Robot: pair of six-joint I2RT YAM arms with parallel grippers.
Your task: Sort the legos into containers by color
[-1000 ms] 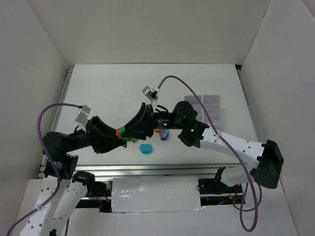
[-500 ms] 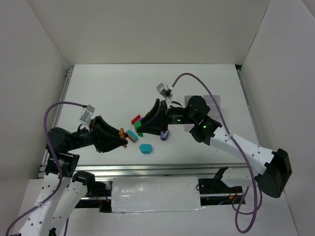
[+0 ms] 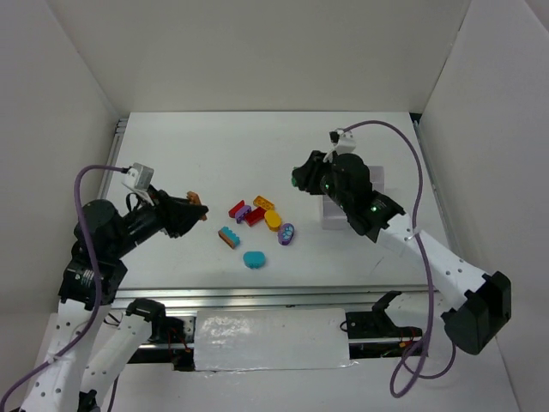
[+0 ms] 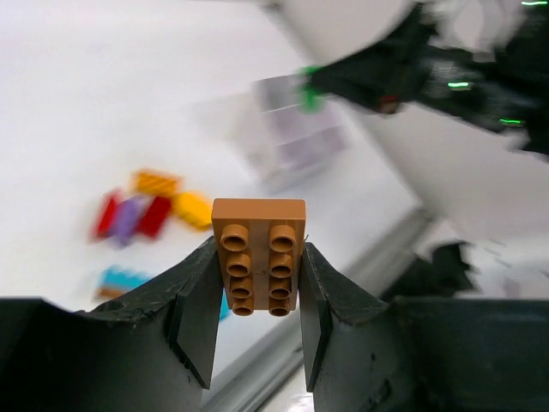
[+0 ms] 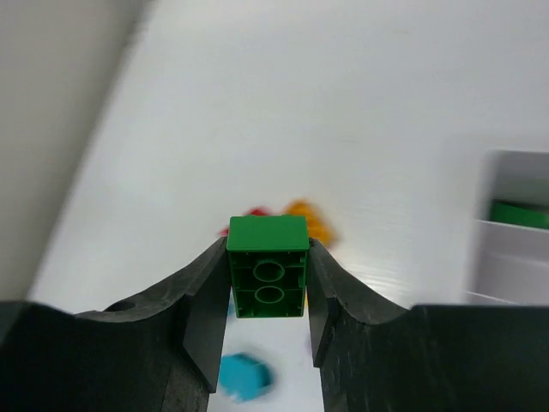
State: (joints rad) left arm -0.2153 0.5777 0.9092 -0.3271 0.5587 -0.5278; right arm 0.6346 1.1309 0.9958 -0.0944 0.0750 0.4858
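Observation:
The right gripper swings toward the right in the top view next and lowers over the tray's far section [image 3: 376, 177] [image 5: 522, 190], because a green piece already lies there.
My left gripper [image 3: 199, 207] is shut on an orange studded brick [image 4: 258, 256] and holds it above the table, left of the pile. My right gripper [image 3: 296, 178] is shut on a green brick [image 5: 268, 266], in the air just left of the white tray [image 3: 378, 178]. The right arm hides most of the tray. The right wrist view shows a tray compartment [image 5: 515, 249] with a green piece [image 5: 519, 213] in it. On the table lie red bricks [image 3: 255, 215], a yellow-orange brick [image 3: 263, 202], a yellow oval [image 3: 273, 221], a purple oval [image 3: 286, 233], a teal-and-orange brick [image 3: 228, 237] and a teal oval [image 3: 254, 258].
White walls enclose the table on the left, back and right. A metal rail [image 3: 257, 296] runs along the near edge. Purple cables [image 3: 403, 154] loop above both arms.
Both arms have pulled back from the pile. The left one moved left with the orange brick. The right one moved up and right toward the tray with the green brick.

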